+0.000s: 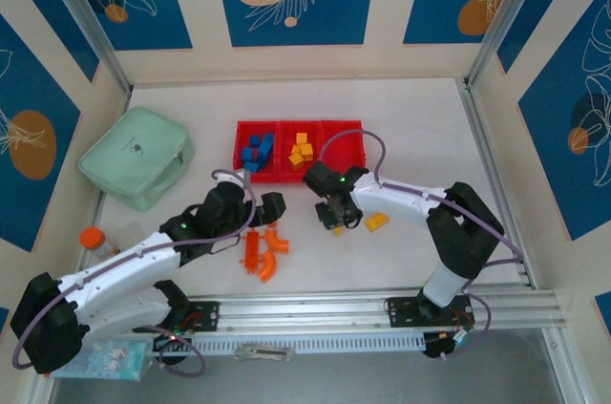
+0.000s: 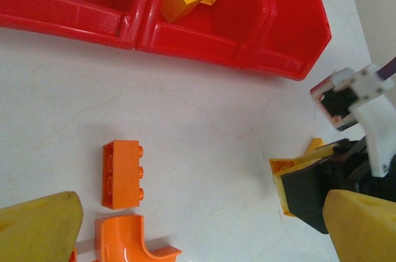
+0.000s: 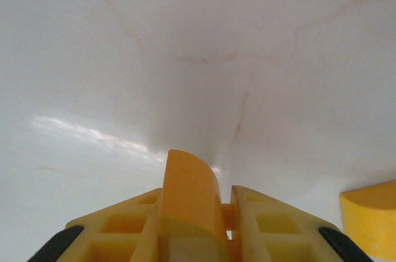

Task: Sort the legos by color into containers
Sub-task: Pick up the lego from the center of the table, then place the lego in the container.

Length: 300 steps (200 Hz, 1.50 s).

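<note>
The yellow legos in the middle container are outward of my gripper. My right gripper will next rise, carry the yellow curved lego outward over that container, and then let it go.
The red tray (image 1: 298,127) holds blue legos (image 1: 256,153) in its left container and yellow legos (image 1: 302,149) in the middle one; the right container (image 1: 342,144) has nothing in it. My right gripper (image 1: 335,223) is low over the table in front of the tray, shut on a yellow curved lego (image 3: 192,191) that sticks out between the fingers (image 3: 281,222). Another yellow lego (image 1: 376,223) lies just right of it. Several orange legos (image 1: 263,251) lie left of centre. My left gripper (image 2: 198,237) is open above the table beside an orange brick (image 2: 124,174) and an orange curved piece (image 2: 127,243).
A mint-green lidded case (image 1: 136,157) sits at the back left. An orange-capped jar (image 1: 93,239) stands by the left wall. The metal rail (image 1: 382,310) runs along the near edge. Bare table lies right of the tray.
</note>
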Each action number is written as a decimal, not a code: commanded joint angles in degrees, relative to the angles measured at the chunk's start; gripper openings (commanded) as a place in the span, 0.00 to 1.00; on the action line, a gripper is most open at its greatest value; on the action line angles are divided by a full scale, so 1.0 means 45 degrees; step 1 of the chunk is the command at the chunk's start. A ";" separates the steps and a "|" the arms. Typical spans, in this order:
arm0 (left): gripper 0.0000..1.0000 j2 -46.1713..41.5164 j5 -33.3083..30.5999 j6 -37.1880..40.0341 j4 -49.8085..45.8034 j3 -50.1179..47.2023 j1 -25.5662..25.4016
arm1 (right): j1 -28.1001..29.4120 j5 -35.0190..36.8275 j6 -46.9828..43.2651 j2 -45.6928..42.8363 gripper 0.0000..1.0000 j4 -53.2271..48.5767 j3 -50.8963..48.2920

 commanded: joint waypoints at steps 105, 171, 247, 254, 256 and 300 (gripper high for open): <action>0.99 -0.1982 0.0842 0.1422 -0.2089 0.0349 0.2740 | -0.1386 0.0597 -0.1705 0.4271 0.17 0.0528 0.7516; 0.99 -0.1160 0.1745 0.1615 -0.1597 0.0676 0.3474 | -0.2648 0.0789 -0.2282 0.8094 0.32 -0.0408 1.2790; 0.99 -0.1050 0.2215 0.1540 -0.1393 0.0813 0.3475 | -0.2699 0.0279 -0.2135 0.4641 0.62 -0.0012 0.9894; 0.99 -0.1050 0.2289 0.1515 -0.1360 0.0813 0.3460 | -0.2766 0.0240 -0.2045 0.4020 0.64 0.0121 0.9055; 0.99 -0.1055 0.2307 0.1519 -0.1344 0.0802 0.3456 | -0.2785 0.0223 -0.2009 0.3831 0.65 0.0171 0.8827; 0.99 -0.0763 0.2473 0.1386 -0.0842 0.0659 0.2920 | -0.3428 -0.0239 -0.0849 0.0386 0.75 0.0049 0.4193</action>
